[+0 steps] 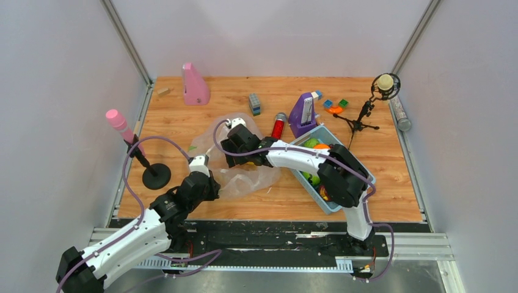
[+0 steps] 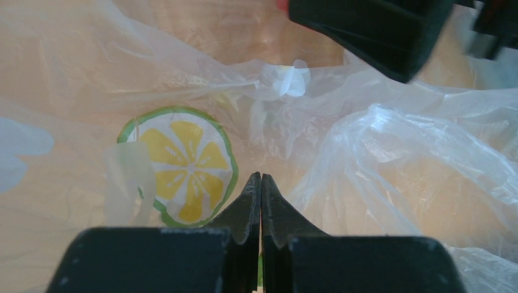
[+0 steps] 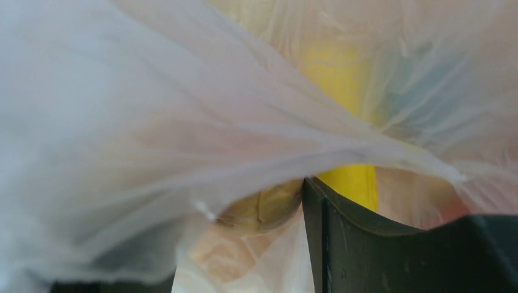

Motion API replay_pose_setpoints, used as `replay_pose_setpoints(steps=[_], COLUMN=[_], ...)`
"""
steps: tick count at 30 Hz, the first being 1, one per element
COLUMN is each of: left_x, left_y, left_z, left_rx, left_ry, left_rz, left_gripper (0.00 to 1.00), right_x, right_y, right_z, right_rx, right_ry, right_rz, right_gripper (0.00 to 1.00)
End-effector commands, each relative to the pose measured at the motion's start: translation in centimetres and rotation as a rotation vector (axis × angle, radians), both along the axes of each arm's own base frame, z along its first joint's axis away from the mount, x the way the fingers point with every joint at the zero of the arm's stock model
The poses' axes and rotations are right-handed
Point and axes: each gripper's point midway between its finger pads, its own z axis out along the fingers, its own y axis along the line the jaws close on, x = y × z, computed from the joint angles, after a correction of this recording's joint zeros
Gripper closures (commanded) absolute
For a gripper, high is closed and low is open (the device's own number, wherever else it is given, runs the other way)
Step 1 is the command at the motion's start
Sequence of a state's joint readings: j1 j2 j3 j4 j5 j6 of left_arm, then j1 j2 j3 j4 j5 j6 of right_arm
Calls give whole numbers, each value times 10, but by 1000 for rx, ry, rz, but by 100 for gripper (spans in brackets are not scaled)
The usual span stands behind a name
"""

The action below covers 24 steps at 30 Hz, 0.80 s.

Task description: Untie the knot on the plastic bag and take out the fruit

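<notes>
I will lift my right gripper from the bag [image 1: 247,174], carry the yellowish fruit piece over the blue tray [image 1: 314,178], lower it and let it go, because the tray already holds toy fruit.
The plastic bag [image 1: 247,174] lies crumpled on the wooden table between my arms. My left gripper [image 1: 203,166] sits at its near left edge. In the left wrist view the left gripper [image 2: 261,178] is shut, with film of the plastic bag [image 2: 391,140] pinched in the slit, beside a lemon-slice print [image 2: 183,163]. My right gripper [image 1: 235,141] reaches into the bag from the right. In the right wrist view film [image 3: 153,122] drapes over the right gripper [image 3: 238,244], which is closed on a round fruit. A yellow banana [image 3: 345,177] lies by the right finger [image 3: 379,250], and a round yellowish fruit is between the fingers. I cannot pick out the knot.
A blue tray [image 1: 307,178] with toy fruit stands right of the bag, under my right arm. A pink microphone on a round stand [image 1: 156,176] is at the left. A red can [image 1: 278,127], purple object [image 1: 303,113], grey block [image 1: 255,104] and tripod [image 1: 365,116] stand behind.
</notes>
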<state>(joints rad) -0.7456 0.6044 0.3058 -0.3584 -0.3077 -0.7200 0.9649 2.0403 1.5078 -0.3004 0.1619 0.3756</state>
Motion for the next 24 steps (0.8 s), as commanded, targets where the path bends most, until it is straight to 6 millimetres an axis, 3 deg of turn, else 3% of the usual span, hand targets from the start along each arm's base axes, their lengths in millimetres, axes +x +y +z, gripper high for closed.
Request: replay_pose_setpoints(steps=[1, 7, 13, 19, 22, 24], left_x=[8, 8, 8, 8, 8, 7], left_y=[-1, -1, 0, 1, 1, 1], left_z=[20, 23, 25, 27, 28, 28], left_rx=[-23, -18, -12, -14, -16, -19], left_ry=[-45, -47, -49, -50, -48, -47], left_rz=[23, 24, 25, 26, 26, 27], left_gripper=[100, 100, 100, 100, 100, 100], right_x=[-19, -41, -59, -70, -72, -66], right_y=[-9, -15, -10, -3, -9, -24], right_z=[40, 66, 107, 171, 208, 224], right_rx=[75, 123, 209, 348, 414, 445], right_ry=[23, 41, 29, -5, -48, -64], right_rz=[-18, 25, 93, 154, 152, 117], right_gripper=[45, 45, 46, 46, 45, 45])
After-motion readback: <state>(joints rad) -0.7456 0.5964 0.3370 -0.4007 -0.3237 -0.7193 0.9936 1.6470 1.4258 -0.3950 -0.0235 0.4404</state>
